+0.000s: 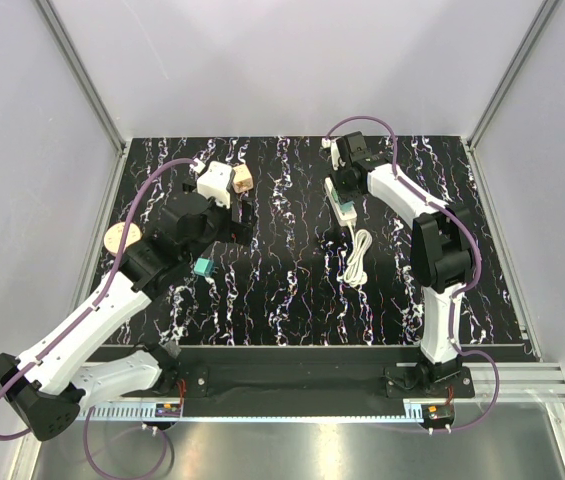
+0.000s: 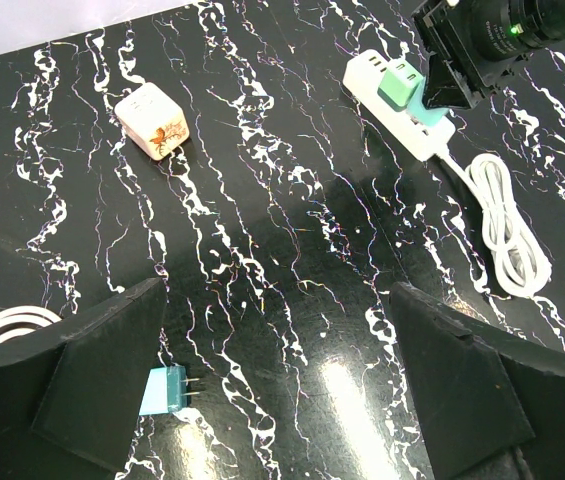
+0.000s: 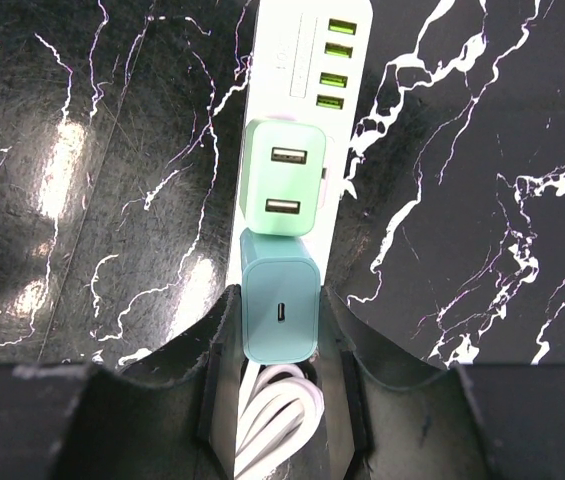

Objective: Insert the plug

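I should next lower my right gripper toward the power strip's corded end (image 1: 348, 216) directly below and release the teal block, already lined up beside the light-green plug.
The white power strip (image 3: 292, 60) lies on the black marbled table, also seen from above (image 1: 343, 209) and in the left wrist view (image 2: 367, 68). The light-green plug (image 3: 284, 178) with two USB ports sits on the strip, and also shows in the left wrist view (image 2: 399, 85). Right in front of it a teal block (image 3: 280, 310) with one small port stands on the strip between my right gripper's fingers. My right gripper (image 3: 280, 335) is shut on that block, over the strip (image 1: 342, 185). My left gripper (image 2: 282, 385) is open and empty, above the table's left part (image 1: 224, 225).
A second teal plug with two prongs (image 2: 167, 390) (image 1: 202, 267) lies by my left finger. A patterned tan cube (image 1: 243, 177) and a wooden disc (image 1: 119, 237) lie at the left. The strip's coiled cord (image 1: 360, 258) lies near the right arm.
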Motion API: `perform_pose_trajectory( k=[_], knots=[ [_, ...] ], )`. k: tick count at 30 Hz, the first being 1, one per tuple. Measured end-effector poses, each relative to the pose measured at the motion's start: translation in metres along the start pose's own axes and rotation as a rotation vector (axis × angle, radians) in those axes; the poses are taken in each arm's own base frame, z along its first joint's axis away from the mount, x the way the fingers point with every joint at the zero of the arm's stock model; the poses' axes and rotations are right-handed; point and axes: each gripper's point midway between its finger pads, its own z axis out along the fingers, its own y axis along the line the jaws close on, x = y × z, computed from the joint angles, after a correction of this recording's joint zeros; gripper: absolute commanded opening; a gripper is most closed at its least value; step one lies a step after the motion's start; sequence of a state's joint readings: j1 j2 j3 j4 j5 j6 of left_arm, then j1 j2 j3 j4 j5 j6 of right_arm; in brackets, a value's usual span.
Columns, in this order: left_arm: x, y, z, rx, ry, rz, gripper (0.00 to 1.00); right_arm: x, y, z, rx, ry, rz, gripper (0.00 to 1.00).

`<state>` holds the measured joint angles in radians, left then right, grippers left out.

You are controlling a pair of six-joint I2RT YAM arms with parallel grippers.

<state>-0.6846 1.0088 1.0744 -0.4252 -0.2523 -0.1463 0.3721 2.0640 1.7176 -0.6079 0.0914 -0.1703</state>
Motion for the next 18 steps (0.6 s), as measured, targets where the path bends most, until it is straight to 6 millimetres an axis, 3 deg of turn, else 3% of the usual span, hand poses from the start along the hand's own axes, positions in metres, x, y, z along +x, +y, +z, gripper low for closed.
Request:
perform_pose_trajectory(
  k=[18],
  knots=[
    [-0.0002,0.002,0.0,-0.009,-0.001,0.008,0.99,0.0049,0.0055,-0.001,-0.028,0.035,0.019,0.0]
  ],
)
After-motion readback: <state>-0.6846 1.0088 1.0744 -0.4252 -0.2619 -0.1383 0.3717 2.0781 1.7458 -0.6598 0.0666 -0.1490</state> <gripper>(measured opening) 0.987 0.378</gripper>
